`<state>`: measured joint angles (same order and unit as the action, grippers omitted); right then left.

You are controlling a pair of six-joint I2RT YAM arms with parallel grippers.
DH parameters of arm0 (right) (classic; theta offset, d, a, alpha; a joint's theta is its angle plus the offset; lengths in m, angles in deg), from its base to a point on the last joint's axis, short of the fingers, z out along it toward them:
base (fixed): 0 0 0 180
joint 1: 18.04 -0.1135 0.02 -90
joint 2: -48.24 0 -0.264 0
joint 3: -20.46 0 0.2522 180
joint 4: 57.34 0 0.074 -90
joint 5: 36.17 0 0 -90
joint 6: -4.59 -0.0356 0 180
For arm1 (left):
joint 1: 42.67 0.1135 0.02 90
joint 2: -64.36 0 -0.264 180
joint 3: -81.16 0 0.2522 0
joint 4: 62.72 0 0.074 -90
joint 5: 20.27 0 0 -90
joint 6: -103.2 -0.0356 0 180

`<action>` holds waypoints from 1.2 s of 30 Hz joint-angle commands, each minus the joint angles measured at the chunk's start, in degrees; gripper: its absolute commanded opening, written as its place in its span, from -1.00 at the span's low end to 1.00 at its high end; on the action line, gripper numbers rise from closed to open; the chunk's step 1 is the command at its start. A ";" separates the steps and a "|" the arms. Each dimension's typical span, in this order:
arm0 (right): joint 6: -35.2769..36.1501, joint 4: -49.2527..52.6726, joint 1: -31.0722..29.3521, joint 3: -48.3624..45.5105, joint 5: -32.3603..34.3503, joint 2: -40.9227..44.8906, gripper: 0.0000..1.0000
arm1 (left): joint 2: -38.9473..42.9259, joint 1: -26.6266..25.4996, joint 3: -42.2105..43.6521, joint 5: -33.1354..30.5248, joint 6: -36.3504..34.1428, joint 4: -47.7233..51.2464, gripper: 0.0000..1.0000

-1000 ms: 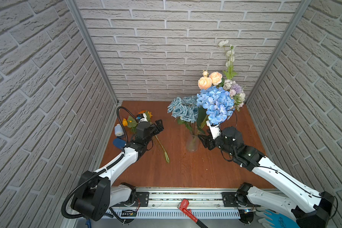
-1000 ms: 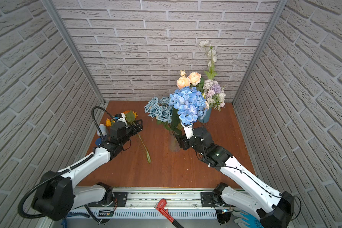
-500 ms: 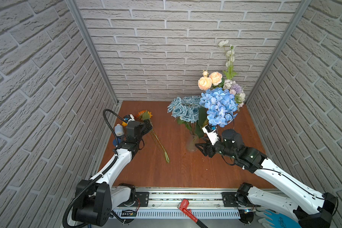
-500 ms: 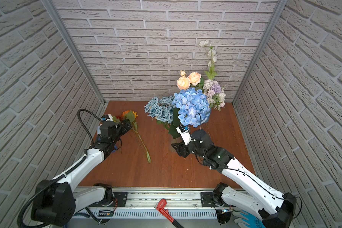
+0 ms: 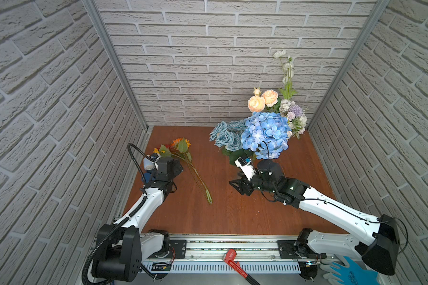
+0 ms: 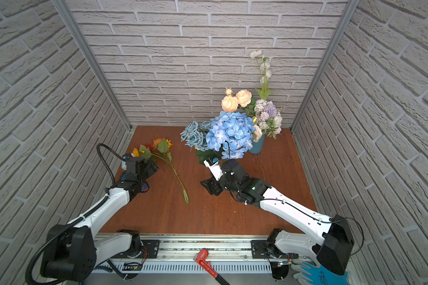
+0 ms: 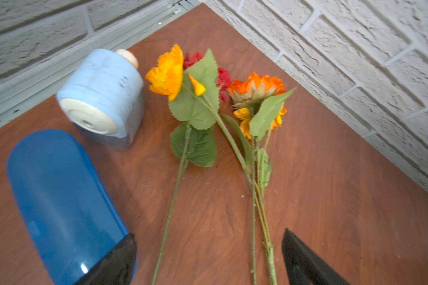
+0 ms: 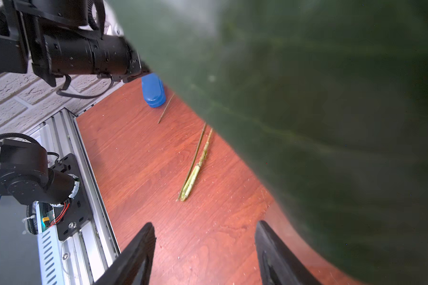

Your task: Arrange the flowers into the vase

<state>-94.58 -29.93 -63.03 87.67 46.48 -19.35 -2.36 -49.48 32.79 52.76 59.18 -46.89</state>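
Observation:
The thin green stem lies apart from the others on the tabletop, so my left gripper lowers onto it beside its dark leaf next and closes there.
Orange and red sunflowers lie flat on the wooden table, their stems trailing toward the front. My left gripper hovers open over those stems, which run between its fingers untouched. A blue hydrangea and dusty-blue roses stand upright at the back right; what holds them is hidden behind my right wrist. Cream-peach roses, lilac clusters and white buds stand in a teal vase. My right gripper is open and empty in front of the bouquet.
A pale blue bottle and a blue plastic container lie by the left wall beside my left gripper. A large green leaf fills much of the right wrist view. A red pipe wrench and a blue glove lie at the front rail.
My left gripper has drawn back left along the sunflower stems. My right gripper has pulled away from the bouquet, leftward and toward the front, and the hydrangea has swayed a little.

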 commanded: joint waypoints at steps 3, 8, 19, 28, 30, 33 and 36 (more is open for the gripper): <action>0.79 -6.16 -0.63 1.91 -0.25 -0.80 0.31 | -6.98 2.09 -1.00 -3.42 -3.15 -0.66 0.52; 1.08 -5.65 -0.63 2.36 0.44 -1.06 0.31 | -16.72 4.32 -6.24 -1.17 -4.42 -0.72 0.24; 1.30 -5.30 -0.71 2.27 1.89 -0.04 0.31 | -30.98 4.88 -14.97 1.48 -4.56 -0.07 -0.05; 1.69 -5.17 -0.71 2.71 2.23 0.09 0.31 | -33.74 4.86 -16.02 2.88 -4.09 -1.19 -0.68; 1.77 -5.03 -0.71 2.97 2.17 -0.08 0.31 | -33.58 4.86 -16.33 3.08 -4.24 -0.95 -0.89; 1.88 -5.01 -0.71 3.15 2.25 -0.08 0.31 | -32.59 4.79 -16.51 2.77 -4.66 -0.43 -1.00; 2.13 -5.11 -0.71 3.24 2.41 0.08 0.31 | -30.46 4.18 -16.33 0.13 -5.78 0.61 -1.00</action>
<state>-93.49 -32.68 -63.28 89.46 48.36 -20.62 -35.12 -45.00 17.62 55.38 54.78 -47.00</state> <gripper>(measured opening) 0.654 0.069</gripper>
